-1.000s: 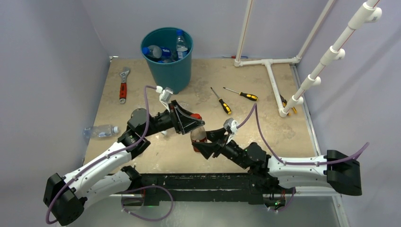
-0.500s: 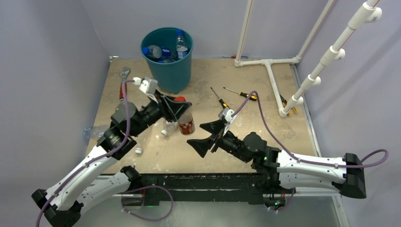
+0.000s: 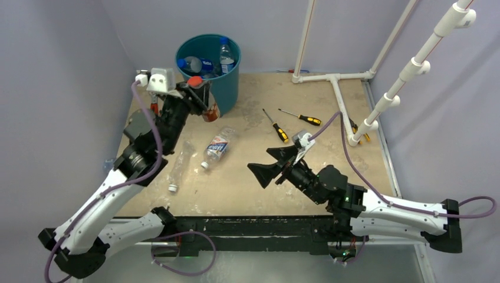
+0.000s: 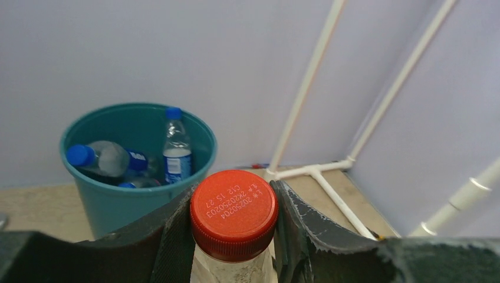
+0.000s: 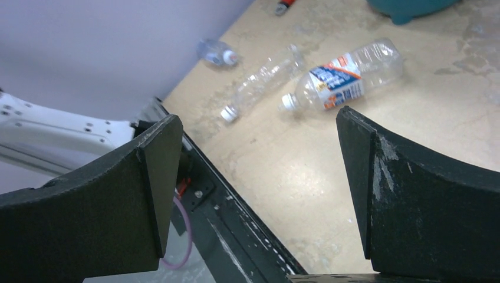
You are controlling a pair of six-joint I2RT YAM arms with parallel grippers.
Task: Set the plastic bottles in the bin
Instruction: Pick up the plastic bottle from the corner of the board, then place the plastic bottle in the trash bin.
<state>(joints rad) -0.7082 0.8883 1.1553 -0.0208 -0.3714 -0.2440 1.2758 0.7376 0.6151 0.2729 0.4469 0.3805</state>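
Note:
My left gripper is holding the bottle, which still hangs short of the bin's rim. It will next carry the bottle outward over the teal bin's open top (image 3: 206, 56) (image 4: 138, 146) and release it there.
My left gripper (image 3: 199, 89) is shut on the neck of a clear bottle with a red cap (image 4: 234, 213) and red label (image 3: 211, 111). It holds the bottle in the air, just in front of the teal bin (image 3: 215, 88), whose open top shows ahead in the left wrist view (image 4: 100, 203). Several blue-capped bottles (image 3: 226, 54) lie inside the bin. A blue-labelled bottle (image 3: 218, 145) and a clear crushed one (image 3: 180, 165) lie on the table; both show in the right wrist view (image 5: 348, 73) (image 5: 262, 82). My right gripper (image 3: 268, 166) is open and empty, high over the table's middle.
Another small bottle (image 5: 217, 52) lies near the table's left edge, hidden by my left arm in the top view. Two yellow-and-black screwdrivers (image 3: 276, 125) (image 3: 302, 118) lie right of the bin. A white pipe frame (image 3: 339, 97) stands at the back right. A red-handled wrench (image 3: 153, 112) lies behind my left arm.
My left gripper has lifted the red-capped bottle from the table's middle up and back to beside the bin. My right gripper has drawn back to the right, open.

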